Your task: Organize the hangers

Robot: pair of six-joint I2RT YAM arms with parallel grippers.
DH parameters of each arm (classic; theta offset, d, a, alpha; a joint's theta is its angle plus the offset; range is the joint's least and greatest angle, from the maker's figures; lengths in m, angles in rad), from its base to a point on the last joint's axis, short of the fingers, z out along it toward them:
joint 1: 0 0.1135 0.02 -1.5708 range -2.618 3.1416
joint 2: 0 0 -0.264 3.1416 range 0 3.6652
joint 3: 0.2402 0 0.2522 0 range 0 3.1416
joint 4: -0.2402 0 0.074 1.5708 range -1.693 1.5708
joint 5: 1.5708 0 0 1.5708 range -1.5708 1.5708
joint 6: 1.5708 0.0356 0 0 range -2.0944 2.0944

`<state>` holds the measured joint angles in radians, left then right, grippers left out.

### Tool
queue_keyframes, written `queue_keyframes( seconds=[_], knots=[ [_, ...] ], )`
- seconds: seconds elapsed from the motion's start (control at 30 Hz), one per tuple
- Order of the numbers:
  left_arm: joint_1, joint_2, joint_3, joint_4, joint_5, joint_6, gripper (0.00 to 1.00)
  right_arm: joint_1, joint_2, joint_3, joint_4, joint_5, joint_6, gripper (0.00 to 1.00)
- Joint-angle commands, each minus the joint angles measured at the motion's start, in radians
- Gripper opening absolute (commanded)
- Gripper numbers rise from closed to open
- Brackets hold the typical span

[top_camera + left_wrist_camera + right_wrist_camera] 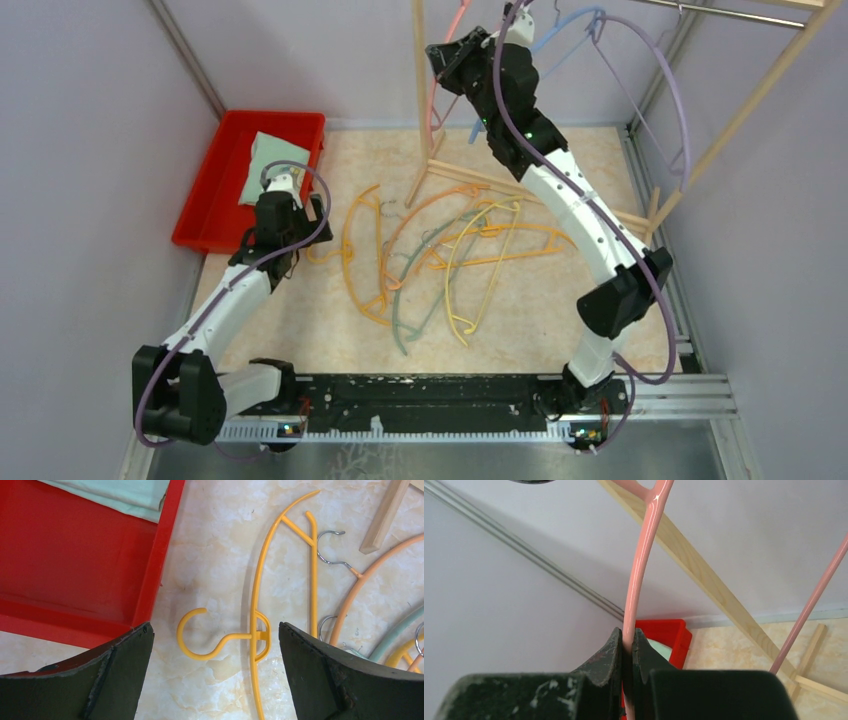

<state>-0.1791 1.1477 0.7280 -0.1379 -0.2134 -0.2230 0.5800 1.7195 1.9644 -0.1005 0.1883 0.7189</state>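
The lavender hanger hangs on the metal bar, so the robot's right gripper next needs to carry the pink hanger [433, 100] along the bar to the right in the top view and let go of it there.
Several hangers, orange [350, 250], green [415, 295] and yellow [480, 270], lie tangled on the table. My left gripper [300, 215] hovers open over the leftmost one. In the left wrist view that yellow-orange hanger [257, 605] lies flat, its plastic hook [197, 637] between the spread fingers [125, 665] of the gripper [215, 650], untouched. My right gripper [450, 55] is raised by the wooden rack, shut on a pink hanger [433, 100]. The right wrist view shows its jaws [628, 645] pinching the pink hanger's arm [639, 580]. A blue hanger [560, 35] and a lavender one [672, 90] hang on the rack.
A red bin [215, 190] holding a mint cloth [268, 165] stands at the table's left, close beside my left gripper. The rack's wooden poles [420, 90] and base bars [480, 178] cross the back of the table. Walls enclose both sides.
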Motion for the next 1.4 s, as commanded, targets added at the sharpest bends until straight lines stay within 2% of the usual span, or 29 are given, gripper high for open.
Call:
queue_keyframes(
  seconds=[0.0, 0.73, 1.13, 1.37],
  knots=[
    [0.007, -0.013, 0.013, 0.023, -0.024, 0.025, 1.0, -0.034, 0.04, 0.094, 0.029, -0.017, 0.003, 0.0],
    [0.013, 0.001, 0.003, 0.017, -0.03, 0.008, 1.0, -0.153, 0.036, 0.043, 0.028, -0.017, 0.068, 0.0],
    [0.013, 0.03, 0.007, 0.026, -0.009, -0.02, 1.0, -0.277, -0.225, -0.269, 0.04, 0.008, 0.123, 0.0],
    [0.013, 0.065, 0.025, 0.042, 0.02, -0.048, 1.0, -0.386, -0.338, -0.361, 0.002, -0.011, 0.12, 0.0]
  ],
)
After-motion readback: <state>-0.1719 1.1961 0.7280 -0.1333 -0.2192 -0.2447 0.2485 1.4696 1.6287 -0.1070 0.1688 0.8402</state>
